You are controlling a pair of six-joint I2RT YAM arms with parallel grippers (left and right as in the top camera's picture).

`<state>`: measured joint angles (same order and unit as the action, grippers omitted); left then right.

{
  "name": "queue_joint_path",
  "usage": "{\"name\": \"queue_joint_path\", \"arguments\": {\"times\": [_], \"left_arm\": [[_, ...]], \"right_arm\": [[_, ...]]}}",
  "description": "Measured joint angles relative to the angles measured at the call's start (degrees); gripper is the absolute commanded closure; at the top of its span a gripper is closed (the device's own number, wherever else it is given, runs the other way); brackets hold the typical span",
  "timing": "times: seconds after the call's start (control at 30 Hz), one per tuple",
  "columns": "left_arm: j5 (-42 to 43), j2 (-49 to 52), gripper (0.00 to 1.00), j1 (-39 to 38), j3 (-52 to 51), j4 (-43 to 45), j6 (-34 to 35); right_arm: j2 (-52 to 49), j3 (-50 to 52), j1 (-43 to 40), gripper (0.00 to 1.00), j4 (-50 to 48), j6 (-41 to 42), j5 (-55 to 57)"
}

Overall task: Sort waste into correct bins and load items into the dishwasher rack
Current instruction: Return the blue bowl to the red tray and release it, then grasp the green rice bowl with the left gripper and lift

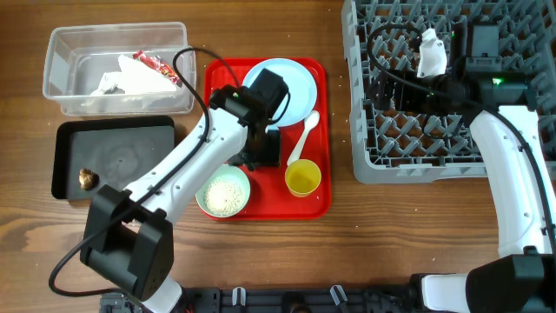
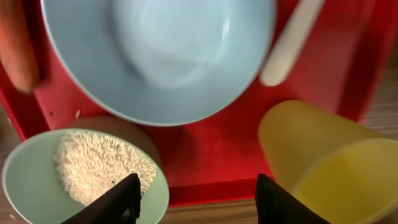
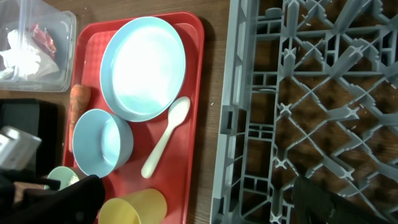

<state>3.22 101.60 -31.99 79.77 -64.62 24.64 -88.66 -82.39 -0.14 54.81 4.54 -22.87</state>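
Note:
The pale green bowl's rim is free of rice where it faces the yellow cup, so the left gripper will come down and back onto it there.
My left gripper [image 1: 261, 159] [image 2: 200, 202] is open and empty above the front of the flat red tray [image 1: 320, 130], between the pale green bowl [image 1: 207, 187] [image 2: 25, 186] holding white rice [image 2: 93, 168] and the yellow cup [image 1: 303, 179] [image 2: 329, 162]. The light blue bowl [image 2: 155, 56] [image 3: 99, 143], the carrot [image 2: 18, 43] [image 3: 78, 101], the white spoon [image 1: 304, 136] [image 3: 165, 140] and the pale blue plate [image 1: 295, 83] [image 3: 143, 68] lie on that tray. My right gripper [image 1: 387, 87] [image 3: 202, 205] is open and empty over the grey dishwasher rack [image 1: 417, 165] [image 3: 311, 93].
The clear tub [image 1: 65, 96] [image 3: 59, 78] at the back left holds the crumpled napkin [image 1: 126, 80] and the red wrapper [image 1: 156, 65]. The black tray [image 1: 69, 143] in front of it holds the brown scrap [image 1: 87, 178]. My left arm hides the light blue bowl and carrot from overhead.

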Motion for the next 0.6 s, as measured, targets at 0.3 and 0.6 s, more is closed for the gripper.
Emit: {"name": "queue_joint_path", "arguments": {"times": [0.3,0.6], "left_arm": [[-2.56,0.00,0.54,0.00,-12.44,2.91,6.01],[-2.75,0.00,0.89,-0.17,-15.65,6.60,7.23]], "right_arm": [[0.00,0.00,0.00,0.00,0.00,-0.02,0.00],[0.00,0.00,0.00,0.00,0.00,0.00,0.00]]}}
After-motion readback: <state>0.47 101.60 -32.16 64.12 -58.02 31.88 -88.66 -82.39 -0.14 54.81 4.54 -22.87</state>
